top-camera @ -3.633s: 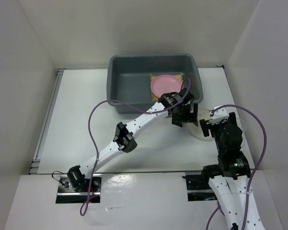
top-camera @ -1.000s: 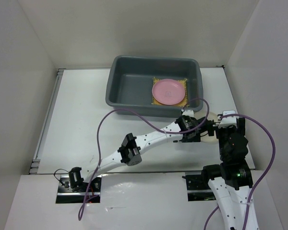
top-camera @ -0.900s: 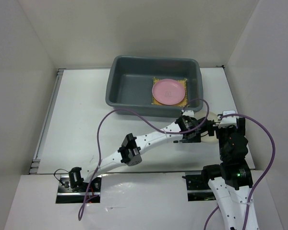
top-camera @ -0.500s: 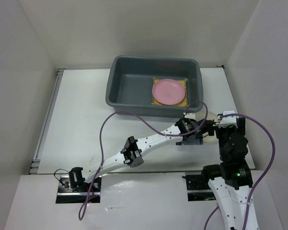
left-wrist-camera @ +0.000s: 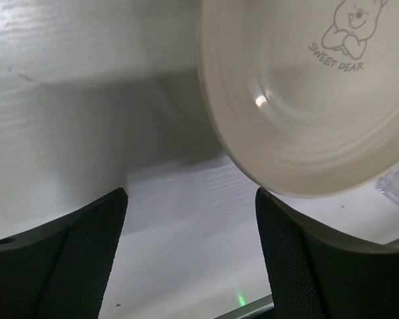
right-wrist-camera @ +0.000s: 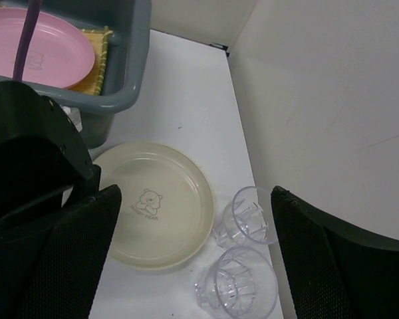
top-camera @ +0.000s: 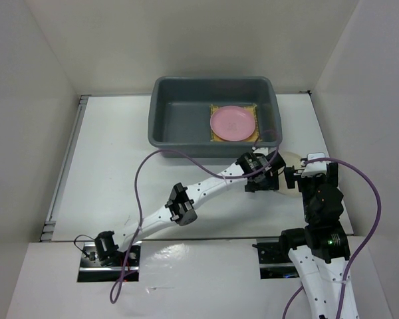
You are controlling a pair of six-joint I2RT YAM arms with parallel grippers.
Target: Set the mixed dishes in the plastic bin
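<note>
My left gripper moves slightly toward the cream plate next, open fingers around the plate's near rim (left-wrist-camera: 247,171), since that rim sits off-centre beside one finger.
The dark grey plastic bin (top-camera: 179,119) stands at the back, and it also shows in the right wrist view (right-wrist-camera: 123,80). In it the pink plate (top-camera: 233,122) lies on the yellow woven mat (top-camera: 214,136). The cream plate (top-camera: 286,161) lies flat on the table in front of the bin's right corner (right-wrist-camera: 156,203). Two clear cups (right-wrist-camera: 249,216) (right-wrist-camera: 243,287) stand just right of it. My left gripper (top-camera: 270,181) is open and empty at the plate's left rim (left-wrist-camera: 306,100). My right gripper (top-camera: 291,179) is open and empty above the plate and cups.
White walls (top-camera: 359,86) enclose the table on three sides, and the right wall (right-wrist-camera: 332,100) is close beside the cups. The left arm's purple cable (top-camera: 186,154) loops over the table in front of the bin.
My left gripper left the bin, came down to the cream plate's front-left, and in the last half second moved back along its left rim. The bin turned slightly. The right arm moved slightly to the right, then stayed put.
</note>
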